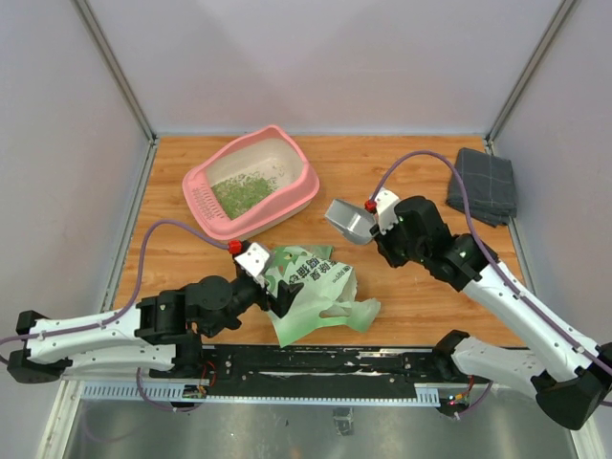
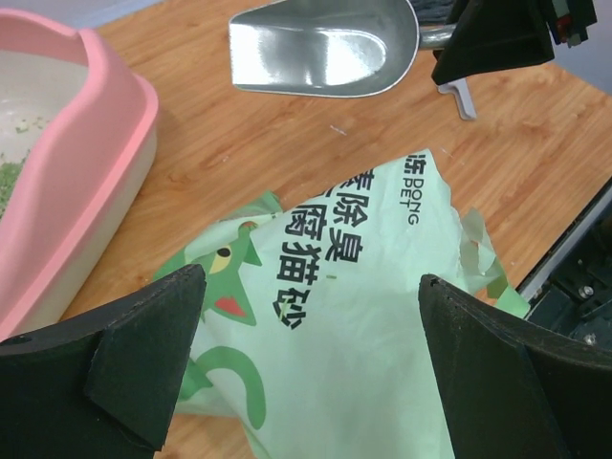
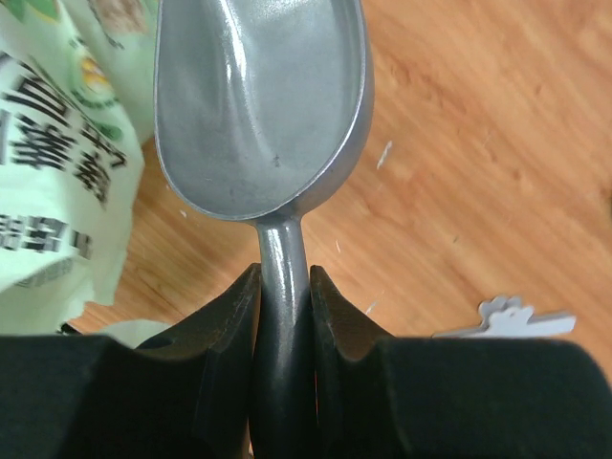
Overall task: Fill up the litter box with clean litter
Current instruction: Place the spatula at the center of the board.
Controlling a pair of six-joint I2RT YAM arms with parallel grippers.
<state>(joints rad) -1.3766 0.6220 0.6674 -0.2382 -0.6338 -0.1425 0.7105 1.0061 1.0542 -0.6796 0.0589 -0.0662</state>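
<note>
My right gripper will next bring the scoop (image 1: 347, 220), which is empty, down onto the wood toward the folded cloth, away from the bag (image 1: 320, 296), and then open.
The pink litter box (image 1: 304, 182) stands at the back left, and a thin layer of green clean litter (image 1: 239, 194) lies inside it. Its rim (image 2: 91, 134) fills the left of the left wrist view, with a little litter (image 2: 8, 182) showing inside. My left gripper (image 1: 274, 284) is open over the light green printed bag (image 1: 320, 296), its jaws (image 2: 308, 287) wide apart on either side of the bag (image 2: 373, 316). My right gripper (image 3: 284, 277) is shut on the handle of a grey metal scoop (image 3: 258, 105). The scoop (image 1: 347, 220) is empty and sits right of the box.
A folded grey cloth (image 1: 485, 185) lies at the back right corner. A black rail (image 1: 316, 359) runs along the near edge between the arm bases. Grey walls enclose the wooden table (image 1: 421, 287) on three sides.
</note>
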